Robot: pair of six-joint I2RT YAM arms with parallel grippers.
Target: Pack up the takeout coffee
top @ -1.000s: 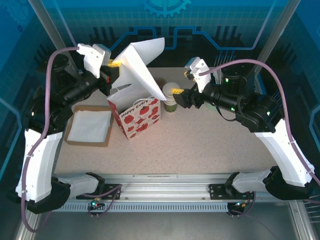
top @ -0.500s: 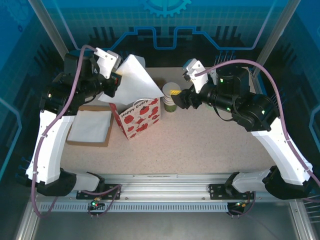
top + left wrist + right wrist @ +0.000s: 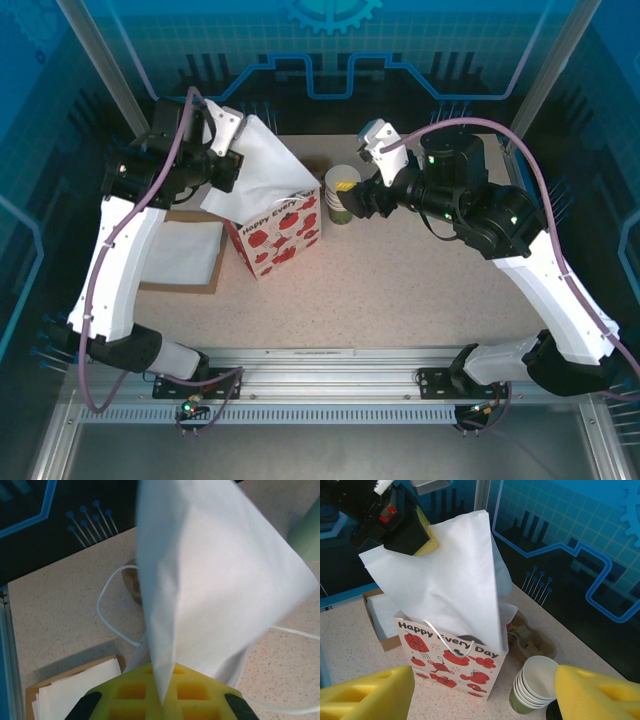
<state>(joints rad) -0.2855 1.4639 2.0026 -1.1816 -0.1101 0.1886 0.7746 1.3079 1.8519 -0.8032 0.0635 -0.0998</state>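
My left gripper holds the tissue corner and will next lower it toward the bag's opening point(image 3: 268, 200) below, nearer the cup stack, and let go of it there.
My left gripper point(image 3: 230, 160) point(image 3: 162, 695) is shut on a corner of a large white tissue sheet point(image 3: 262, 175) point(image 3: 455, 580). The sheet hangs point-down into the open mouth of the white gift bag with red prints point(image 3: 280, 230) point(image 3: 450, 660). A dark rounded edge point(image 3: 470, 641) shows inside the bag under the sheet; I cannot tell whether it is the takeout coffee. My right gripper point(image 3: 352, 193) point(image 3: 480, 695) is open, its yellow fingers point(image 3: 370, 692) wide apart, just right of the bag and beside a stack of lidless olive-green cups point(image 3: 342, 192) point(image 3: 535, 682).
A shallow cardboard box of white sheets point(image 3: 185, 255) point(image 3: 380, 615) lies left of the bag. A brown pulp cup carrier point(image 3: 532, 640) lies behind the bag. Something black point(image 3: 552, 714) sits by the cup stack. Bare speckled tabletop point(image 3: 400, 290) spreads in front.
My left arm has swung down and right and brought the tissue sheet down, from spread above the bag to hanging into its mouth. The right gripper drew slightly toward the cup stack.
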